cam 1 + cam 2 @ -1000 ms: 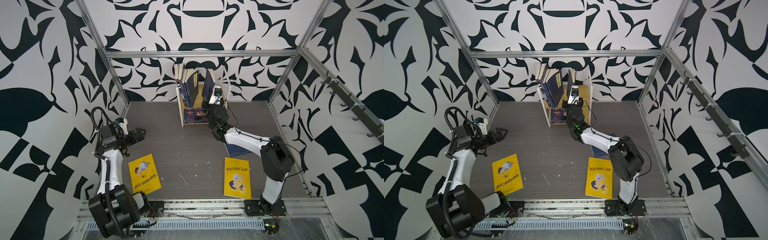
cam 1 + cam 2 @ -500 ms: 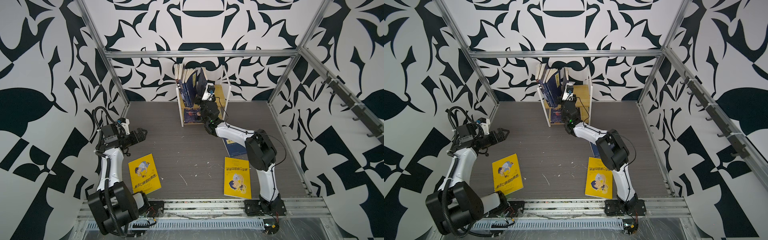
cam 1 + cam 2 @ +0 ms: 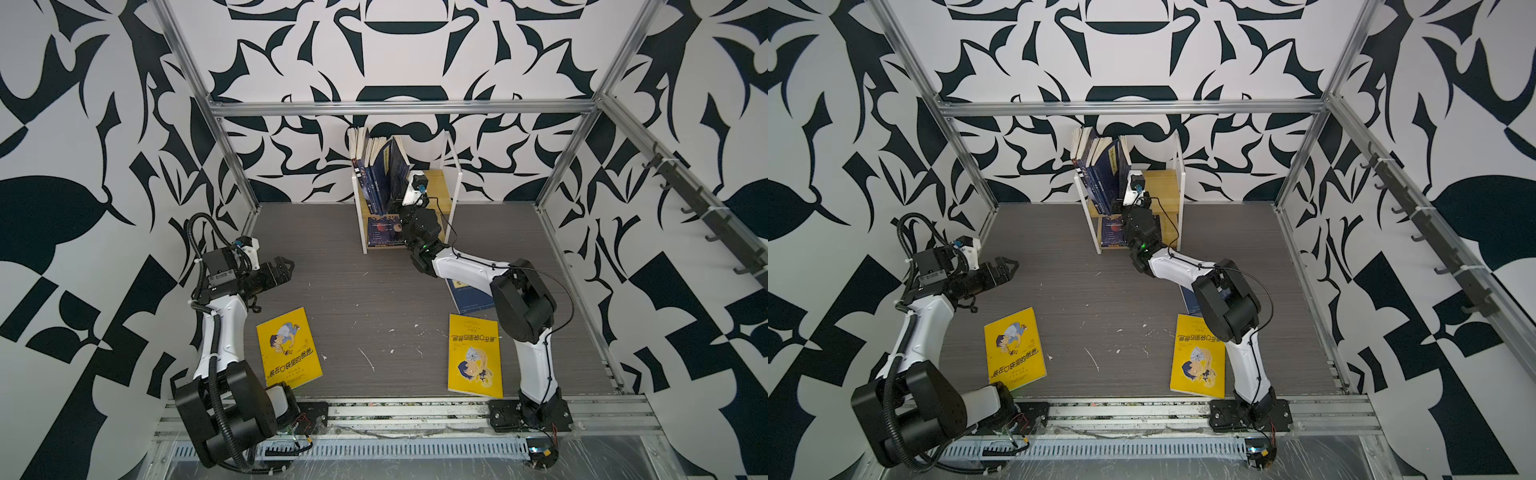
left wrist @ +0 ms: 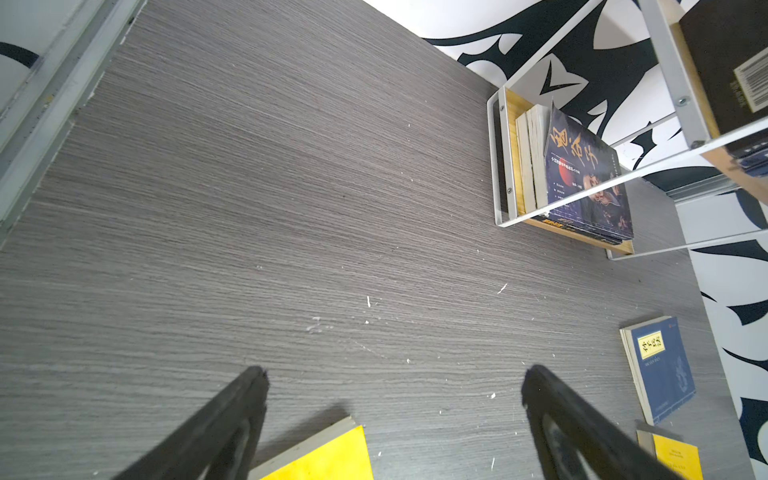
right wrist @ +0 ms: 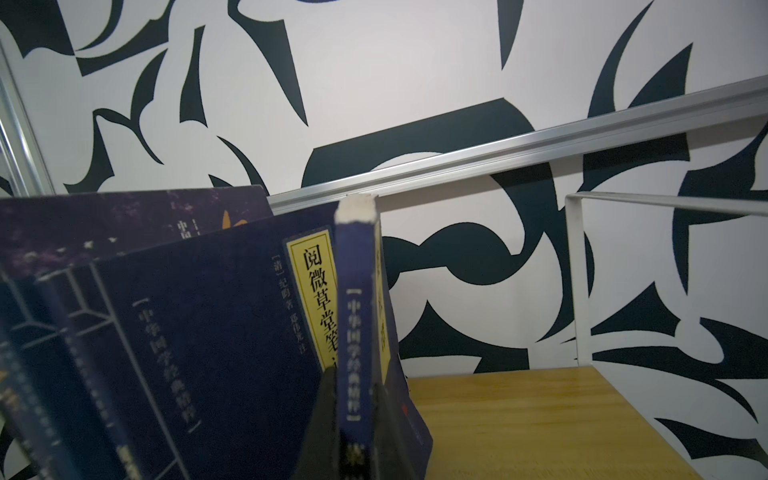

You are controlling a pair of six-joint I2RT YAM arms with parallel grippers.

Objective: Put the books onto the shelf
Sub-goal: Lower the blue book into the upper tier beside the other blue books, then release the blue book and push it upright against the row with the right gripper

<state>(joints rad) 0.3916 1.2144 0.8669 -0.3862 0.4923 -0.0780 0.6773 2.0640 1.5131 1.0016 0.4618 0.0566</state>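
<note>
I will move my right gripper across the upper board (image 5: 519, 415) toward the row and release the book, since a gap parts the held spine from the row's end book (image 5: 216, 320).
The shelf (image 3: 455, 178) (image 3: 1177, 166) stands against the back wall. On its upper board (image 5: 519, 415) my right gripper (image 5: 355, 376) is shut on the spine of an upright navy book (image 5: 358, 316) (image 3: 397, 164). That book leans against a row of navy books (image 3: 374, 174) (image 5: 208, 332). A dark portrait book (image 3: 382, 232) (image 4: 586, 174) fills the lower tier. Two yellow books (image 3: 289, 349) (image 3: 476, 357) lie on the floor, and a navy book (image 3: 469, 293) (image 4: 660, 365) is partly under my right arm. My left gripper (image 3: 286, 266) (image 4: 395, 374) hovers open above a yellow book's corner (image 4: 328, 457).
Aluminium frame posts (image 3: 232, 153) and patterned walls close in the grey floor (image 3: 353, 291) on three sides. A metal rail (image 3: 415, 411) with both arm bases runs along the front. The shelf's thin white frame (image 5: 582, 291) stands to the right of the held book.
My right gripper has carried the navy book left along the upper board until it rests against the row of books. The left arm has barely moved.
</note>
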